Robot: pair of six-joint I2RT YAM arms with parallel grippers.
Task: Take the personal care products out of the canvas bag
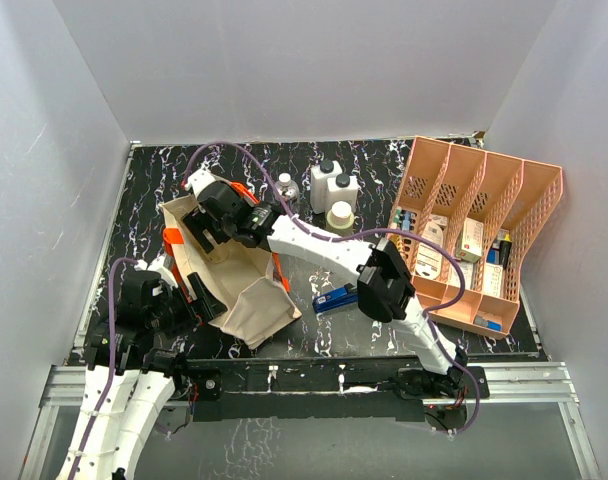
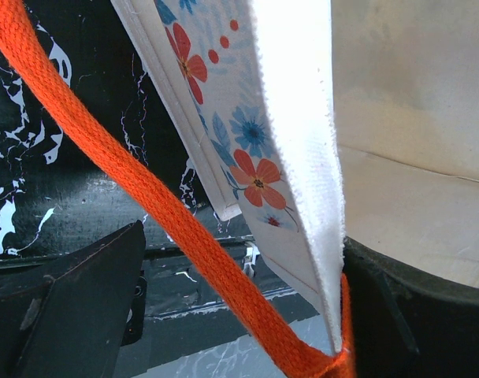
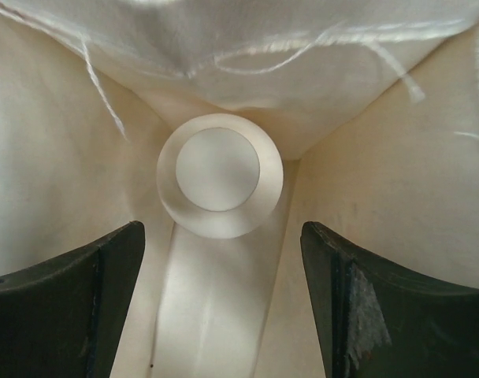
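The robot's right hand is open and should go further down into the canvas bag next, until its fingers are on both sides of the pale cylinder bottle's round end (image 3: 220, 176), which is still beyond them.
The canvas bag (image 1: 252, 300) lies at the table's left, orange strap (image 2: 129, 169) across the left wrist view. My right gripper (image 3: 224, 303) is open inside the bag. A pale round-ended cylinder bottle (image 3: 220, 175) lies just beyond its fingertips, not touched. From above, its fingers show in the bag, left of the wrist (image 1: 224, 210). My left gripper (image 2: 243, 315) is open at the bag's rim (image 2: 302, 142); hem and strap rest against its right finger (image 2: 413, 315). Two white black-capped bottles (image 1: 334, 185), a cream cylinder (image 1: 340, 215) and a tiny clear bottle (image 1: 284, 186) stand to the right of the bag.
A salmon-pink divided organizer (image 1: 429, 175) with small cartons stands at the right. A blue-black stapler (image 1: 336, 298) lies between the bag and the organizer, under the right arm. Grey walls enclose the table on three sides.
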